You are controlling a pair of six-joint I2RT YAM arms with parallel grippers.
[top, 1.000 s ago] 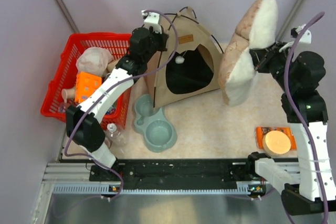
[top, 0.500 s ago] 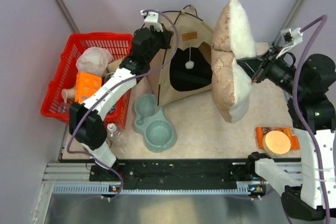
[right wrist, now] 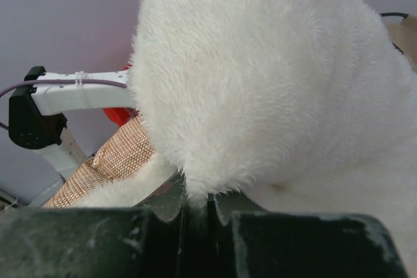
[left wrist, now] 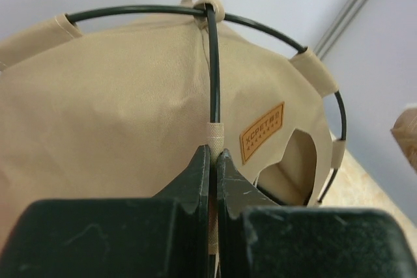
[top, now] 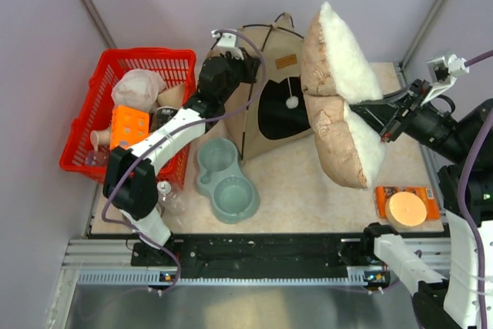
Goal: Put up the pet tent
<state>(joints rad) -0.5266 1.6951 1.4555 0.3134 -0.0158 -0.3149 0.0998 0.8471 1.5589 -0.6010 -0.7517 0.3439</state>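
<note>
The cushion (top: 339, 105) is hanging outside, so my right gripper should next move down and to the left in the top view, into the tent's dark doorway (top: 279, 115), to let go of it.
The tan pet tent (top: 266, 105) stands at the back middle of the table, its dark doorway facing front-right, a white pompom (top: 292, 102) hanging in it and a brown label (top: 286, 62) above. My left gripper (top: 245, 67) is shut on the tent's left pole sleeve; in the left wrist view the jaws pinch the tan sleeve (left wrist: 214, 136) under the dark pole (left wrist: 213, 63). My right gripper (top: 379, 119) is shut on the fluffy white-and-beige cushion (top: 339, 105) and holds it in the air, folded, right of the doorway. The cushion fills the right wrist view (right wrist: 273, 76).
A red basket (top: 131, 105) with toys stands at the left. A grey-green double bowl (top: 223, 182) lies in front of the tent. A clear bottle (top: 166, 194) stands by the basket. An orange packet with a round disc (top: 407, 204) lies at the right front.
My right gripper has carried the cushion left and to the front, toward the tent doorway. My left gripper has shifted the tent slightly right, and the pompom swung right.
</note>
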